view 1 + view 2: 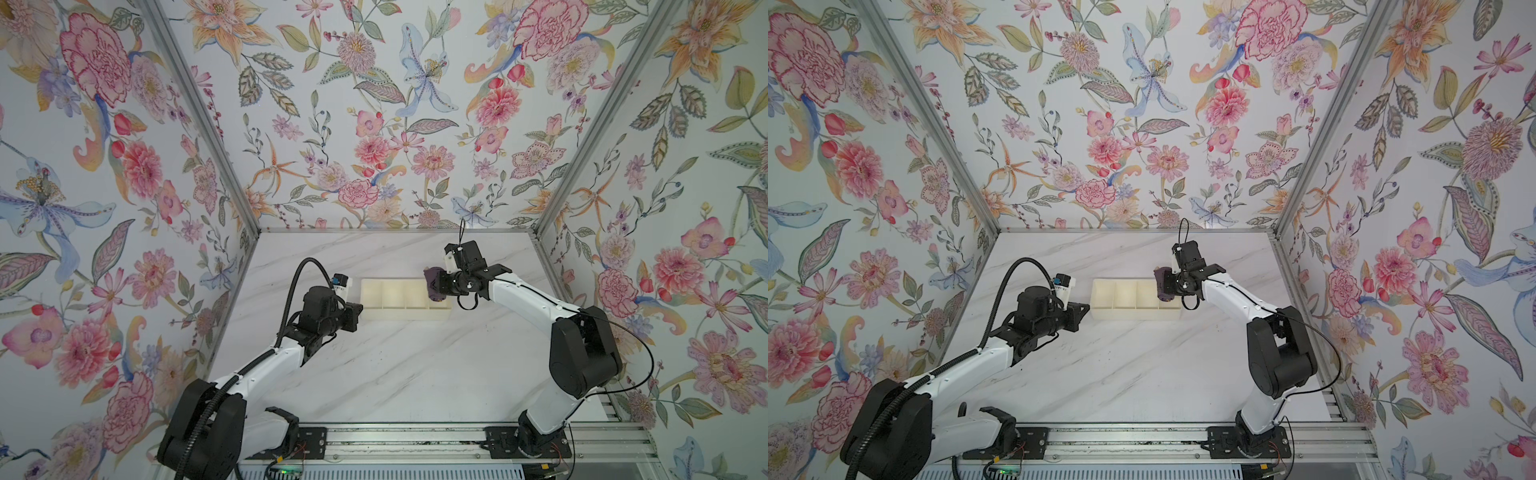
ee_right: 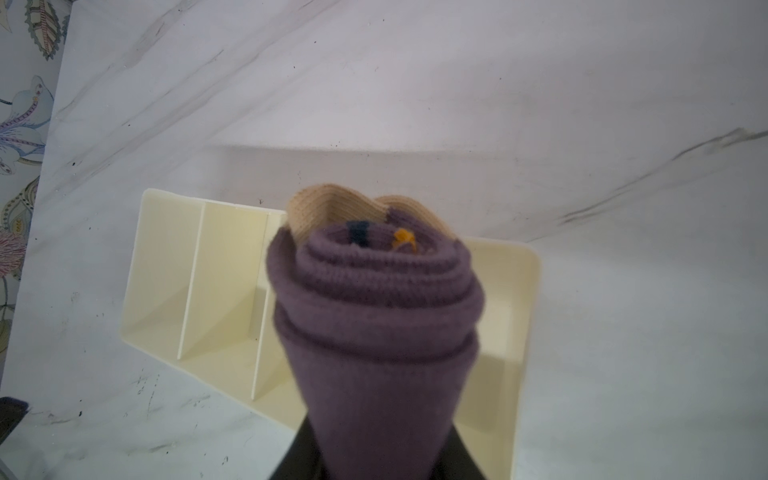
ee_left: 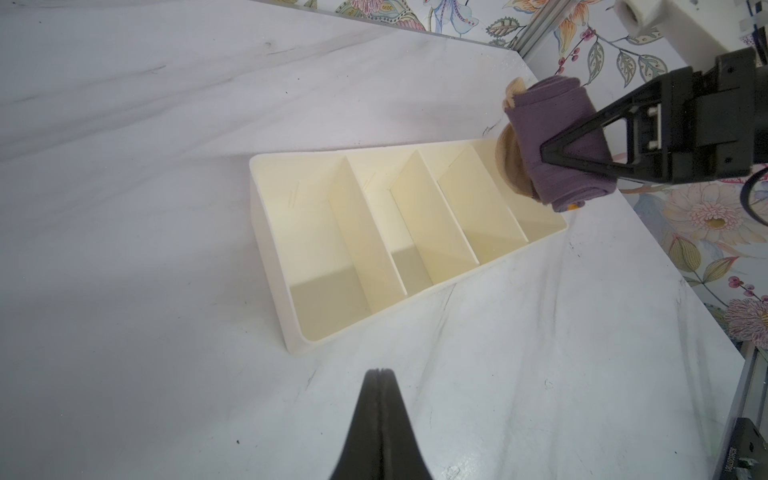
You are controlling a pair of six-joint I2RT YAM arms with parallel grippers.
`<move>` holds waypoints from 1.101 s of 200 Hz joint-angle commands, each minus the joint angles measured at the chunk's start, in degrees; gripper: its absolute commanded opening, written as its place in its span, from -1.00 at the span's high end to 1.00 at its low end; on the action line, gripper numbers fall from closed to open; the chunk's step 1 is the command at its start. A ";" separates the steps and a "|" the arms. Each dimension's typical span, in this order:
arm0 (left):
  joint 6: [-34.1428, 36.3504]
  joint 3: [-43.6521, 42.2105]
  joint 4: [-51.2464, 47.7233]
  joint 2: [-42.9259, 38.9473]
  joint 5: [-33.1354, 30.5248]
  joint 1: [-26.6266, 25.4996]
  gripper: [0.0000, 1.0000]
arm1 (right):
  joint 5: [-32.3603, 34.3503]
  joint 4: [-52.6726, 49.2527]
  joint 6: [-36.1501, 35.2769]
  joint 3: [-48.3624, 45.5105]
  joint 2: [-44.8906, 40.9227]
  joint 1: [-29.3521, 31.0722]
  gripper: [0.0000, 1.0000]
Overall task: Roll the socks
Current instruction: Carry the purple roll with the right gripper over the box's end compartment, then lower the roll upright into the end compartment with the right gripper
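Observation:
The robot's right gripper needs to lower the roll into the tray's end section beneath it and let go of the roll there, because that section is open and empty.
The socks are a rolled purple bundle with a tan toe showing at one end. My right gripper is shut on them and holds them in the air over the right end of the cream divided tray. In the right wrist view the spiral of the socks fills the middle, with orange and navy flecks at its core. In the left wrist view the socks hang above the tray's far end compartment. My left gripper is shut and empty, just off the tray's left end.
The tray has several compartments, and those in view hold nothing. It lies on a white marble tabletop. Floral walls close the back and both sides. An aluminium rail with both arm bases runs along the front edge.

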 commanded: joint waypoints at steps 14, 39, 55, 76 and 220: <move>1.04 -0.85 1.50 1.04 1.06 0.79 1.00 | -2.19 -0.47 0.44 0.31 2.11 -0.95 1.00; 0.94 -0.88 1.88 1.41 1.21 0.72 1.00 | -3.00 -1.36 0.55 0.70 4.03 -1.75 1.00; 0.95 -0.93 1.89 1.51 1.25 0.74 1.00 | -4.00 -1.74 0.50 0.93 5.53 -2.33 1.00; 0.94 -1.10 1.93 1.51 1.24 0.84 1.00 | -3.52 -2.29 0.18 1.35 7.37 -2.44 1.00; 1.66 -0.76 0.87 2.12 1.09 0.82 1.00 | 14.21 -16.87 -4.26 12.95 17.49 2.77 1.00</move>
